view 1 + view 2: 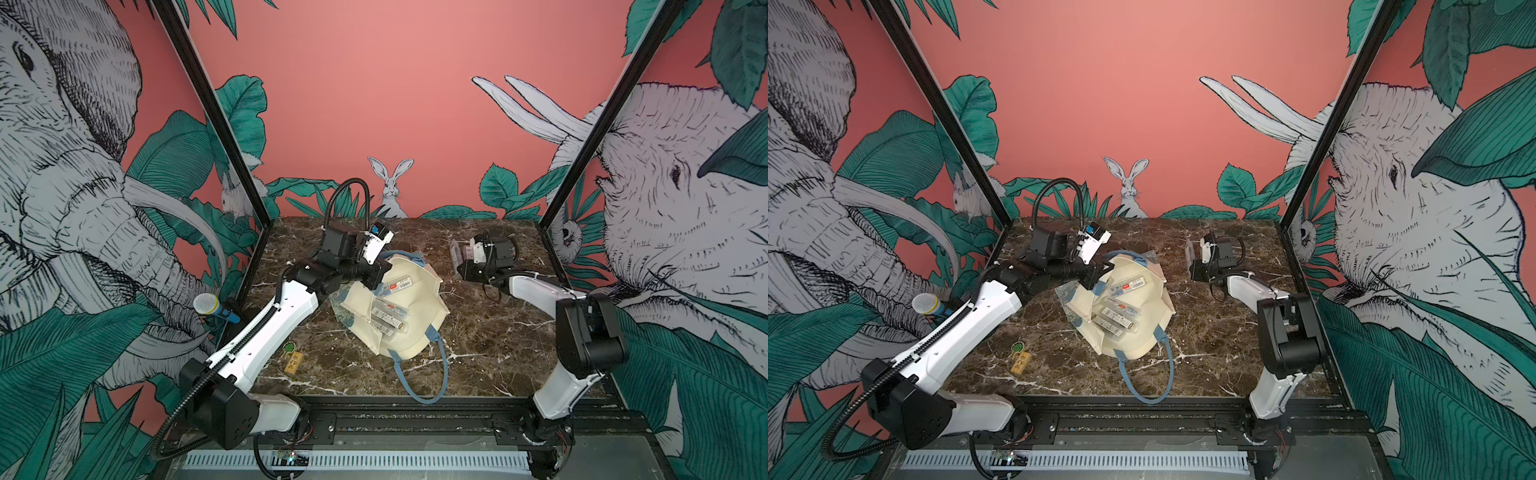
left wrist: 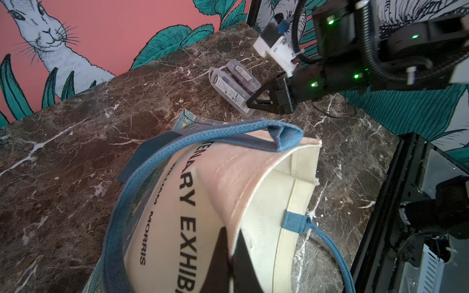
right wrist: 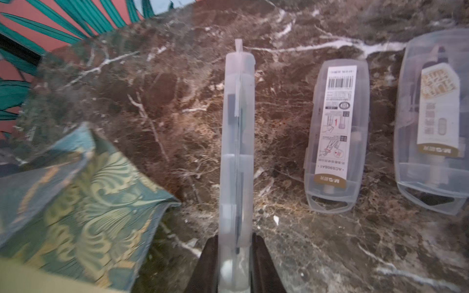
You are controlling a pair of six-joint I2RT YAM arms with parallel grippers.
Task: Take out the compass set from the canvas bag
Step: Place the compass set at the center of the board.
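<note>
The robot's right gripper will move down, put the case it holds on the bare tabletop beside the nearer flat case and let go, because that part of the tabletop is open.
The cream canvas bag lies on its side mid-table, mouth open toward the camera in both top views. Several clear compass set cases lie inside it. My left gripper is shut on the bag's upper rim, holding it up. My right gripper is at the back right, shut on the end of one compass set case, held edge-up just above the table. Two more cases lie flat beside it.
The bag's blue handle loops toward the table's front edge, and its leafy patterned base corner is close to the held case. A small green and yellow tag lies front left. A microphone pokes in at the left edge.
</note>
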